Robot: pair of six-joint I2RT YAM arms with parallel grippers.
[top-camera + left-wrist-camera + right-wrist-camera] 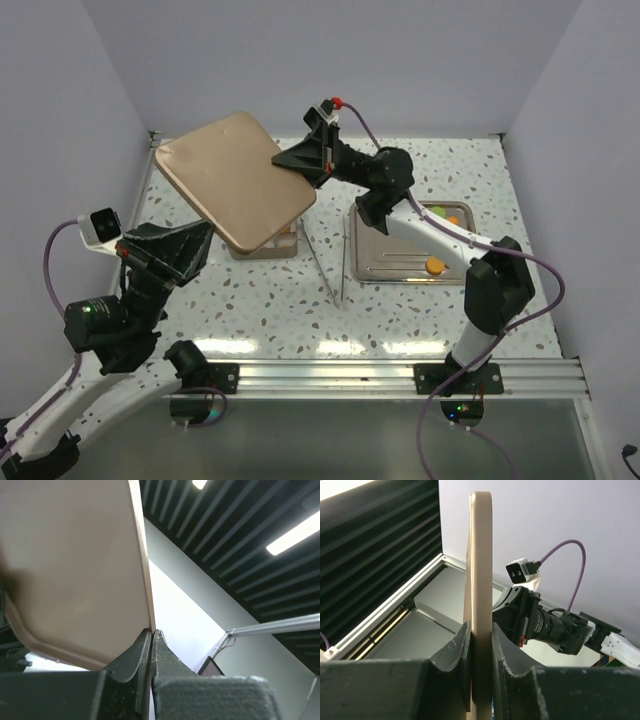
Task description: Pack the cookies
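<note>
The tan box stands open beneath the lid, so my right gripper will move down, tip the lid toward level, bring it onto the tan box's rim (280, 246) and release it.
A flat tan lid (235, 178) hangs tilted above the table, held from both sides. My left gripper (207, 233) is shut on its near left edge, and the left wrist view shows the fingers (165, 655) pinching the thin rim of the lid (75, 570). My right gripper (302, 158) is shut on the far right edge, with the lid (481, 555) standing edge-on between its pads. An orange cookie (435, 265) lies in the metal tray (375, 262) on the right. Two more cookies (445, 213) sit at the tray's far corner.
A tan box (268, 247) stands on the table, mostly hidden under the lid. Thin metal tongs (330, 265) lie between the box and the tray. White walls close in the speckled table (300, 310) on three sides.
</note>
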